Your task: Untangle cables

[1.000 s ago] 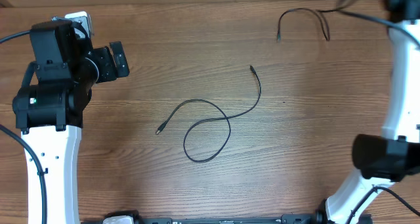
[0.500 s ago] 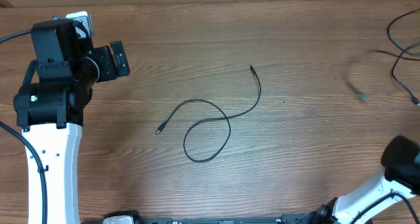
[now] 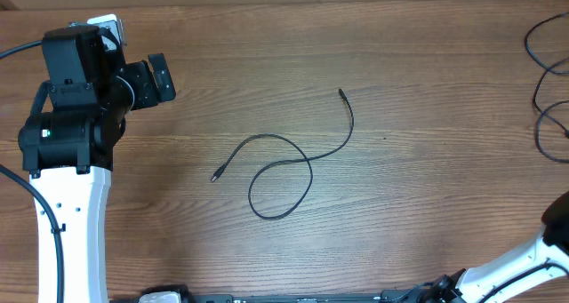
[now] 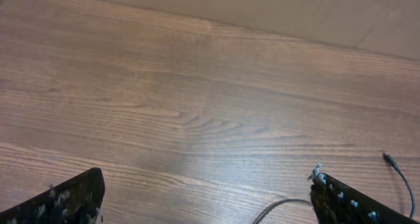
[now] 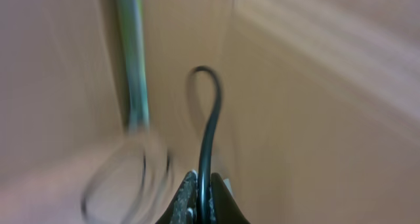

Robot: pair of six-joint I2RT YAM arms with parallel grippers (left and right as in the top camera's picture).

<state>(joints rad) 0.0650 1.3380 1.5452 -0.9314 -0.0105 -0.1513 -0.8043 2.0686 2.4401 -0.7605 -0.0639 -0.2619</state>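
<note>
Next, my right gripper lowers to the left in the overhead view, tilting down, and frees the second cable. The cable's loops lie below the gripper there.
One thin black cable (image 3: pixel 283 167) lies in a loose loop at the table's middle, its plug ends at the left (image 3: pixel 215 175) and upper right (image 3: pixel 340 93). Part of it shows in the left wrist view (image 4: pixel 282 204), with a plug end (image 4: pixel 388 161). My left gripper (image 4: pixel 207 198) is open and empty, up at the far left (image 3: pixel 160 81). My right gripper (image 5: pixel 203 198) is shut on a second black cable (image 5: pixel 209 125); the gripper is out of the overhead view. That cable hangs in loops at the right edge (image 3: pixel 539 90).
The wooden table (image 3: pixel 400 205) fills the view. A cardboard wall (image 4: pixel 315 10) runs along the far edge. The left arm's forearm and wrist reach up at the left, and the right arm's base (image 3: pixel 524 267) sits at the bottom right corner.
The right arm has swung away to the right and out of the overhead view, taking its cable from the far top of the table to the right edge. The left arm and the middle cable have not moved.
</note>
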